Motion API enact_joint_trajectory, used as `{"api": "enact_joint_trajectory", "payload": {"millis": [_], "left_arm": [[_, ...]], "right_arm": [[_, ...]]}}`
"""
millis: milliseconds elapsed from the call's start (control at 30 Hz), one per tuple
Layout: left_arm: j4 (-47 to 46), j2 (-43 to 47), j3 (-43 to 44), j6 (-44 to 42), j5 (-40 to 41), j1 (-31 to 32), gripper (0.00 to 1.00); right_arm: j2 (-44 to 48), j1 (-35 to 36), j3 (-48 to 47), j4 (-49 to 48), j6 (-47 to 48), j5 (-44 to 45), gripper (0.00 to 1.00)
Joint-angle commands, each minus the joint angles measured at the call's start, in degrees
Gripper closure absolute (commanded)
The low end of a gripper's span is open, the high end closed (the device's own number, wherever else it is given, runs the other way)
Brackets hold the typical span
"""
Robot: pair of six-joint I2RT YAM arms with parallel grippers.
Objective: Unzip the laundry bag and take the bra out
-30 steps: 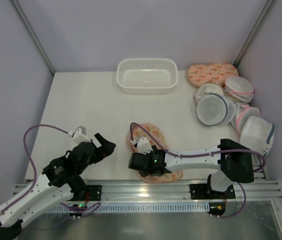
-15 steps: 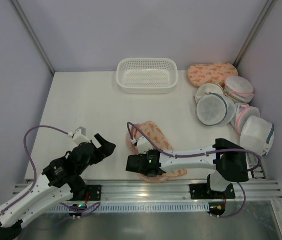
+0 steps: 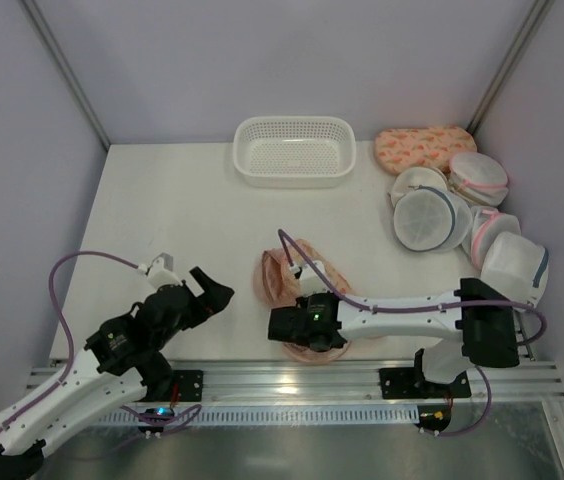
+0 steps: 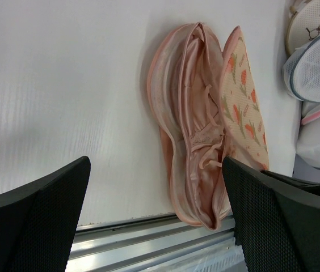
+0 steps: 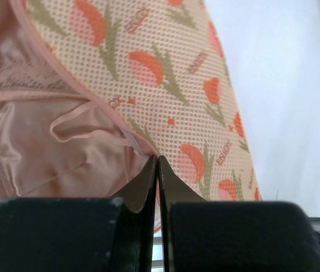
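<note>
My left gripper should next move toward the open bag and go down onto the middle of the pale pink satin garment (image 4: 200,130).
The laundry bag (image 3: 302,272) lies unzipped near the table's front edge, its printed flap (image 4: 242,107) folded up to the right. Inside lies a pale pink satin garment (image 4: 200,130), its lace trim and thin straps (image 5: 63,144) showing. My right gripper (image 3: 284,325) is over the bag's near end. Its jaws (image 5: 158,161) are shut on the pink edging of the printed flap (image 5: 165,73). My left gripper (image 3: 212,284) hovers left of the bag, open with nothing in it. The bag's near end shows between that gripper's black fingers (image 4: 41,204).
A white basket (image 3: 294,150) stands at the back centre. A second printed bag (image 3: 424,147) and several round mesh bags (image 3: 430,215) are piled along the right side. The metal rail (image 3: 292,378) runs along the front edge, just under the bag's end.
My right gripper has shut on the flap's edge and shifted a little right, lifting the flap open. The left arm has not moved.
</note>
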State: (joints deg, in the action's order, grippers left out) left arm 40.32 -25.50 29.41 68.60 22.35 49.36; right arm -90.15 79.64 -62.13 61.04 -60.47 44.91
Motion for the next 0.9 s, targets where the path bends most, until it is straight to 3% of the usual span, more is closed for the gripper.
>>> {"api": "enact_joint_trajectory", "payload": {"millis": [0, 233, 367, 400, 500, 567, 700, 867], "left_arm": [[-2.8, -0.4, -0.1, 0.0, -0.7, -0.2, 0.01], [-6.9, -1.7, -0.1, -1.8, -4.1, -0.2, 0.01], [-11.1, -3.2, -0.8, -2.6, -7.7, -0.2, 0.01], [-12.4, -4.5, -1.0, -2.7, -8.8, -0.2, 0.0], [-19.7, -7.3, -2.0, -2.0, -13.7, -0.2, 0.0], [-24.6, -10.7, -3.6, -0.8, -17.1, -0.2, 0.01], [-38.3, -17.6, -5.5, 2.2, -20.8, -0.2, 0.01], [-45.5, -28.0, -4.5, 3.7, -22.0, -0.1, 0.01]], "right_arm": [[8.2, -2.2, -0.5, 8.7, -7.8, 8.1, 0.96], [19.5, -19.6, 5.3, 10.4, -7.0, 10.6, 0.96], [22.8, -26.7, 7.4, 9.9, -6.2, 13.4, 0.49], [23.2, -27.2, 7.3, 10.4, -6.9, 14.1, 0.23], [24.9, -27.3, 5.2, 14.1, -10.6, 17.3, 0.07], [28.2, -26.6, 4.2, 13.5, -10.4, 18.6, 0.07], [36.3, -23.1, 7.4, 3.9, 0.1, 17.3, 0.06], [42.9, -22.6, 12.7, -5.7, 5.7, 11.6, 0.06]]}}
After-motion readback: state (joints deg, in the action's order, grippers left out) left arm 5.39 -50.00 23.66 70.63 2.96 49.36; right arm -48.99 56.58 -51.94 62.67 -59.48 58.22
